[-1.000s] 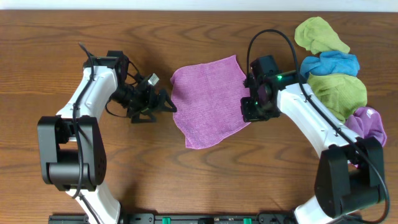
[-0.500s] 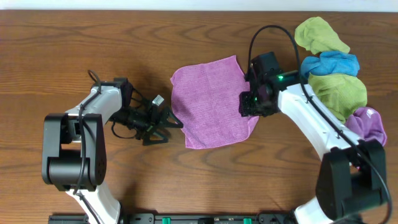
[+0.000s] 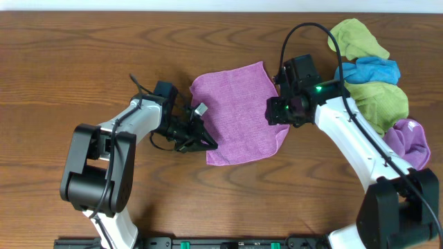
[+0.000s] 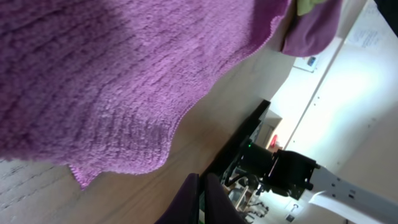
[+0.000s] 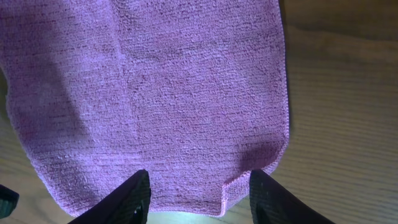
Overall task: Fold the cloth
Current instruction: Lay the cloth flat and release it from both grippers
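Observation:
My left gripper needs to go down onto the cloth's near corner [image 3: 208, 162] [image 4: 149, 160] below it, pull the cloth's wavy edge to the left in the overhead view, and let it go.
The mauve cloth [image 3: 235, 104] lies spread flat on the wooden table, its edges a little wavy. My left gripper [image 3: 208, 144] sits low at the cloth's lower left edge. In the left wrist view its fingers [image 4: 201, 200] are shut side by side over bare wood, with the cloth [image 4: 93, 81] just beyond them and nothing seen between them. My right gripper [image 3: 277, 114] hovers over the cloth's right edge. In the right wrist view it [image 5: 199, 199] stands open, the hem of the cloth [image 5: 155, 81] lying under the gap.
A pile of other cloths lies at the table's right side: a green one [image 3: 356, 38], a blue one [image 3: 367, 69], another green one [image 3: 377, 100] and a lavender one [image 3: 408, 138]. Bare wood stretches left of the left arm and along the front.
My left gripper has swung right to the cloth's lower left edge and shut. My right gripper has opened and let go of the cloth's right edge, which now lies flatter.

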